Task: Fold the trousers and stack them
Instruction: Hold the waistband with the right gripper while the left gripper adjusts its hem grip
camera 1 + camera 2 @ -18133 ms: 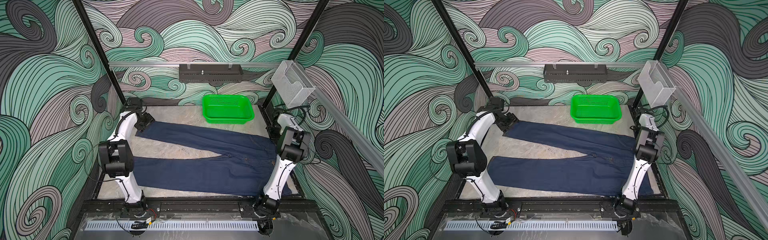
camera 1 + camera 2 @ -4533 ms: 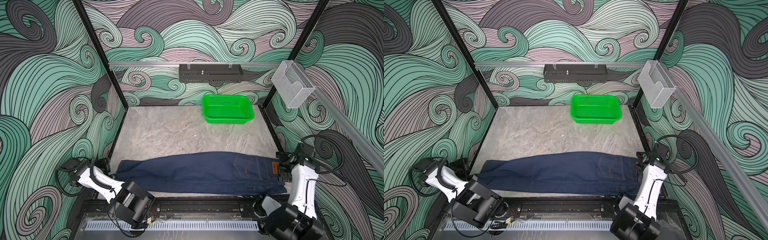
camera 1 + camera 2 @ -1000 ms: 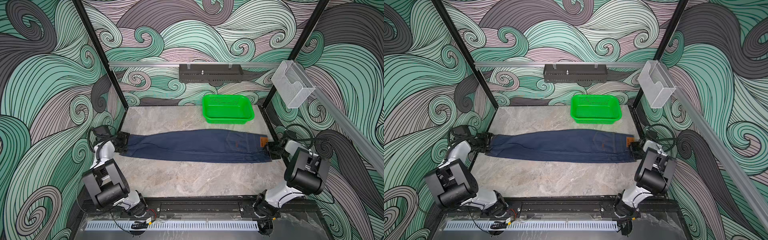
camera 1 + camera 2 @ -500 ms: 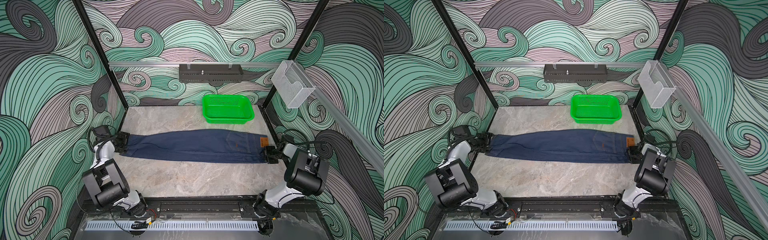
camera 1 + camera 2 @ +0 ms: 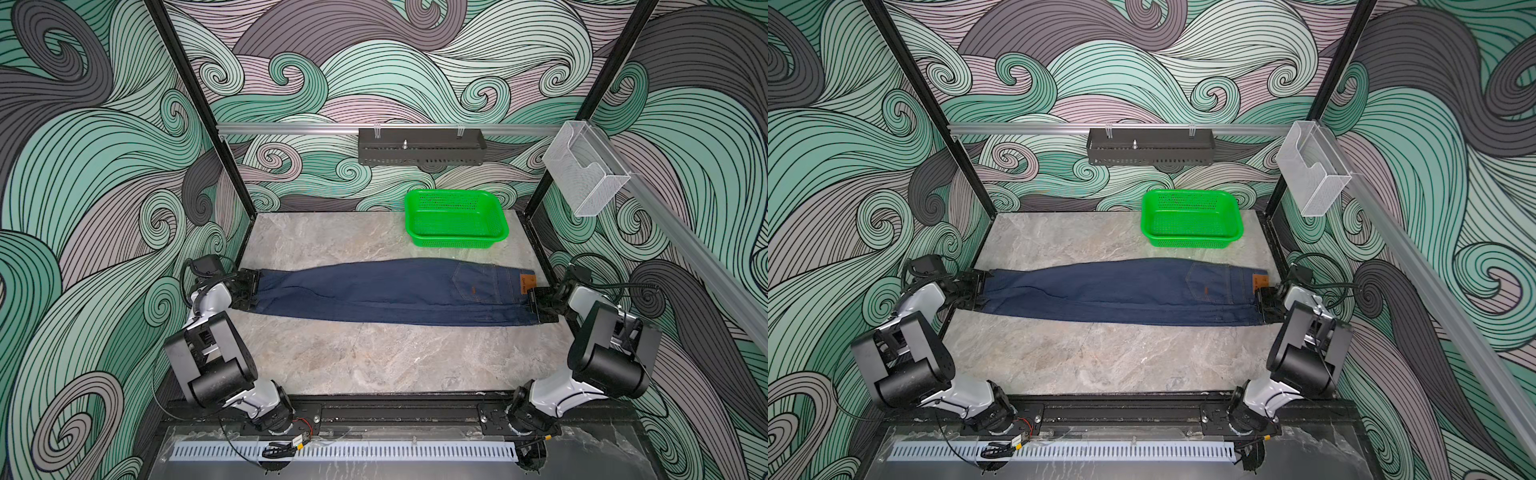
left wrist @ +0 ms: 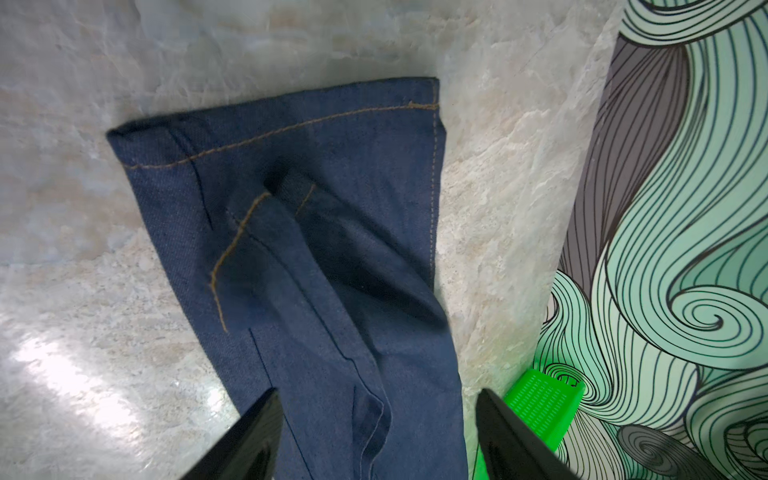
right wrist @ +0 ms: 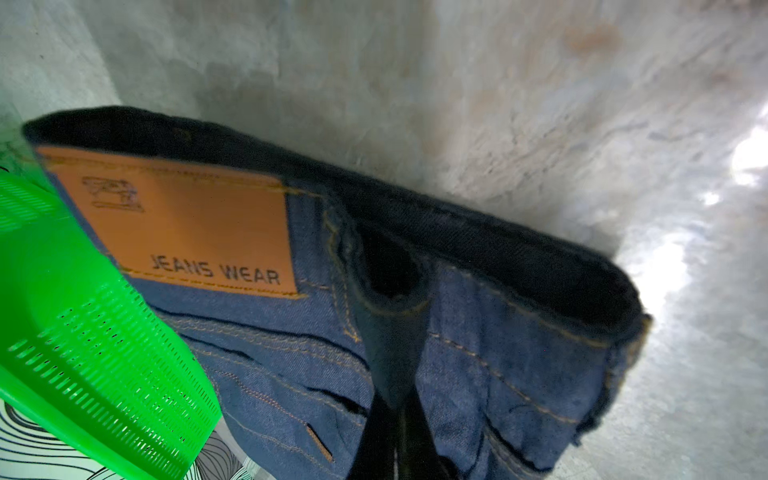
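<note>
The top leg's rumpled hem lies below my left gripper, skewed across the lower leg, so my left gripper next needs to lower its open fingers around the denim (image 5: 269, 290) (image 6: 326, 348) just behind that hem.
The dark navy trousers (image 5: 386, 293) (image 5: 1121, 295) lie folded lengthwise across the middle of the table. Their hems point left and the waistband with its tan patch (image 5: 524, 284) (image 7: 178, 224) points right. My left gripper (image 5: 251, 291) (image 5: 976, 291) (image 6: 377, 392) is open over the leg ends, its fingers spread about as wide as the stacked legs (image 6: 311, 249). My right gripper (image 5: 534, 305) (image 5: 1262, 305) (image 7: 392, 374) is shut on a pinch of denim (image 7: 498, 353) at the waistband. That waistband edge sits slightly off the table.
A green perforated basket (image 5: 457, 241) (image 5: 1192, 241) (image 6: 540, 399) (image 7: 83, 332) stands just behind the waistband end, at the back right. Black frame posts and patterned walls close in both sides. Bare marble table (image 5: 374, 357) stretches from the trousers to the front rail.
My right gripper's jaws have closed on the waistband and it has moved a good way over the table. The left gripper and the leg ends have moved too.
</note>
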`<control>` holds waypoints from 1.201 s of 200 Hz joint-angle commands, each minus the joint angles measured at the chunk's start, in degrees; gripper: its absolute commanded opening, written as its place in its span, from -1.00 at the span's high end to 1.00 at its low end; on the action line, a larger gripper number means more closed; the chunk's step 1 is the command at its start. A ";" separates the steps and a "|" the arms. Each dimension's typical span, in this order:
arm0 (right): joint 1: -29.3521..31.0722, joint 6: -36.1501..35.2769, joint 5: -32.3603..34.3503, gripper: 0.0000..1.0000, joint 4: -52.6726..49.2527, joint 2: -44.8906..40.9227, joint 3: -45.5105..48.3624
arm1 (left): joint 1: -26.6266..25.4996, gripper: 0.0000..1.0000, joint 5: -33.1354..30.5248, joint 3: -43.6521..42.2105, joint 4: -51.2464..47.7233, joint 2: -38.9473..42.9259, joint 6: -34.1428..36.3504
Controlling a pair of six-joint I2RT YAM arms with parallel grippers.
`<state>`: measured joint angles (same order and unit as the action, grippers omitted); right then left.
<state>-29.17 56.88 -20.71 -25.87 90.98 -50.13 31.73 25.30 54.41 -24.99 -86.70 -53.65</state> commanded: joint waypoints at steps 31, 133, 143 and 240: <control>0.05 0.17 -2.12 1.00 0.14 -0.22 -0.57 | -1.77 -0.55 1.50 -2.51 8.87 -4.31 -6.33; 0.16 0.77 -3.91 1.00 2.75 1.99 -0.85 | -8.22 -0.38 -4.46 3.46 13.16 -15.53 -13.43; 0.17 0.79 -4.14 1.00 2.90 2.09 -0.93 | -8.34 -0.25 -5.11 3.45 12.98 -15.84 -13.47; 0.23 1.22 -4.91 1.00 2.75 1.50 -1.69 | -5.87 0.16 -11.58 5.68 -0.52 -8.69 -6.48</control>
<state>-29.17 57.69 -24.64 -22.98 92.62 -50.61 24.71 16.47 58.02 -20.58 -97.27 -62.96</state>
